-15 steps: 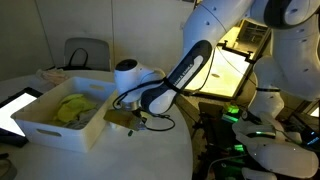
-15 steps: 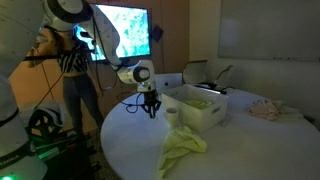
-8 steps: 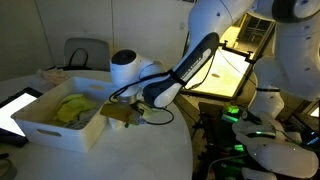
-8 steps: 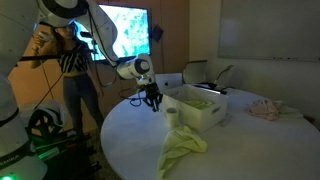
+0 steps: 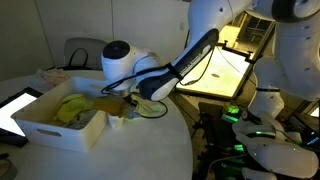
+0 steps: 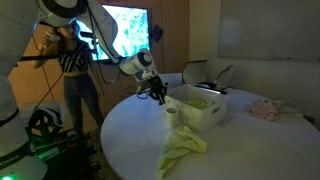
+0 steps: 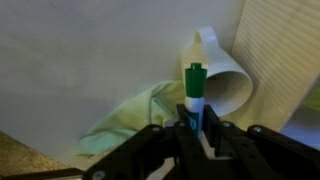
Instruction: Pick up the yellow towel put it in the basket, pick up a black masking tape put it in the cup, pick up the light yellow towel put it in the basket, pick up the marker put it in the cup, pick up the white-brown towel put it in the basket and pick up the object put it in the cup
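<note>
The cup's opening is below my gripper and to its right in the wrist view, so I need to move the marker down that way, green end first, and let go.
My gripper is shut on the marker, a white stick whose green end points away from me. It hangs just above and beside the small white cup, which stands against the white basket. In both exterior views the gripper hovers at the basket's corner, over the cup. The yellow towel lies inside the basket. The light yellow towel lies on the table near its front edge. The white-brown towel sits far across. The black masking tape is out of view.
A round white table carries everything. A tablet lies beside the basket. A person stands behind the table near a bright screen. A dark bag sits behind the basket.
The arm has lifted a little and carried the marker sideways toward the cup and the basket's corner. The grip has stayed shut.
</note>
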